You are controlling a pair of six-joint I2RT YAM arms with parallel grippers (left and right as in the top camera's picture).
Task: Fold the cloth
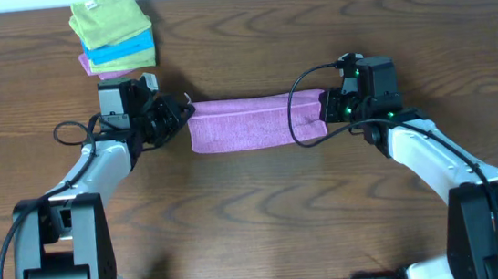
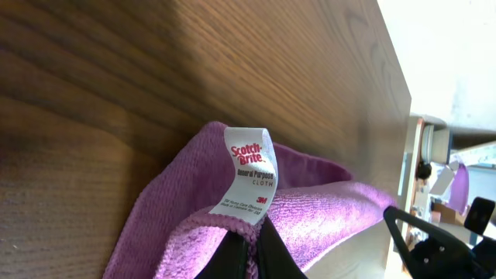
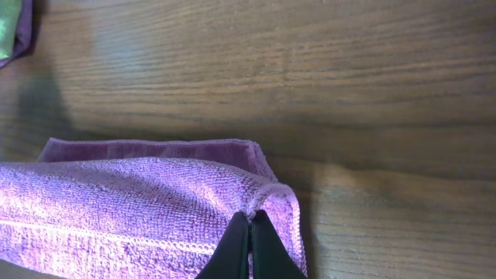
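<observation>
The pinched edge by the label is above the cloth's lower layer [image 1: 195, 113] [image 2: 206, 175], so my left gripper will go down toward the table next and then open.
A purple cloth [image 1: 252, 123] lies folded into a long strip across the middle of the wooden table, between my two arms. My left gripper [image 1: 181, 117] is shut on the cloth's left end; in the left wrist view the fingers [image 2: 252, 246] pinch the hemmed edge [image 2: 217, 240] just below a white Scotch-Brite label [image 2: 246, 180]. My right gripper [image 1: 326, 106] is shut on the cloth's right end; in the right wrist view the fingertips [image 3: 249, 225] pinch the folded corner of the cloth [image 3: 116, 209], with a lower layer showing behind it.
A stack of folded cloths [image 1: 114, 31], green on top, then blue and purple, sits at the table's far left. Its corner shows in the right wrist view [image 3: 12, 31]. A black cable [image 1: 299, 107] loops over the cloth's right end.
</observation>
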